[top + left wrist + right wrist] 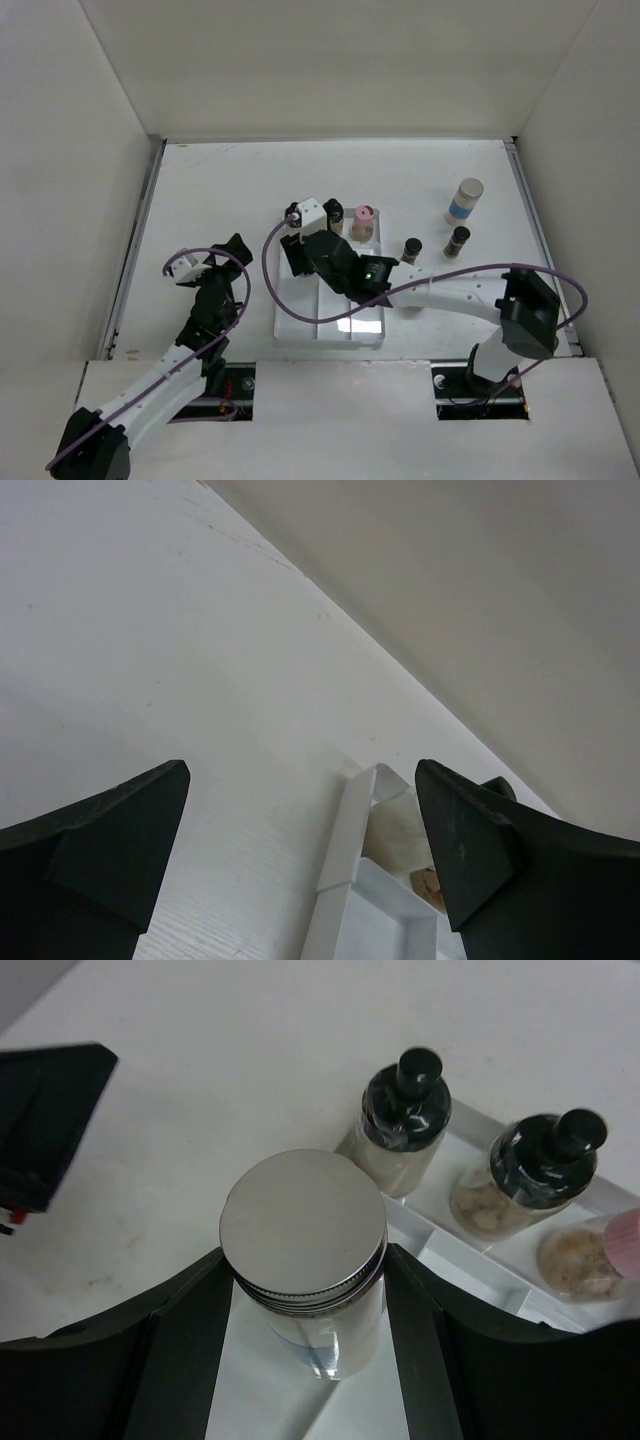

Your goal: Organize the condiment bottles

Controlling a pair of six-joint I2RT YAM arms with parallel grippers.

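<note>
To get the jar standing in the tray's empty long section [297,278], near the end black-capped bottle, my right gripper will lower the jar first, then open.
My right gripper [305,1290] is shut on a clear jar with a silver lid [303,1228] and holds it upright over the left part of the white divided tray [470,1250]. Two brownish black-capped bottles [402,1125] [530,1170] and a pink-capped one [600,1255] stand in the tray's far row. In the top view the right gripper [302,248] hides the jar. The pink-capped bottle [364,222] shows there. My left gripper [237,252] is open and empty, left of the tray; in its own view [300,780] the tray's corner [352,825] lies between the fingers.
On the table right of the tray [300,325] stand two black-capped bottles [411,249] [457,241] and a blue-labelled silver-lidded jar [464,200]. White walls close the table on three sides. The left gripper's finger [45,1120] shows at the left of the right wrist view.
</note>
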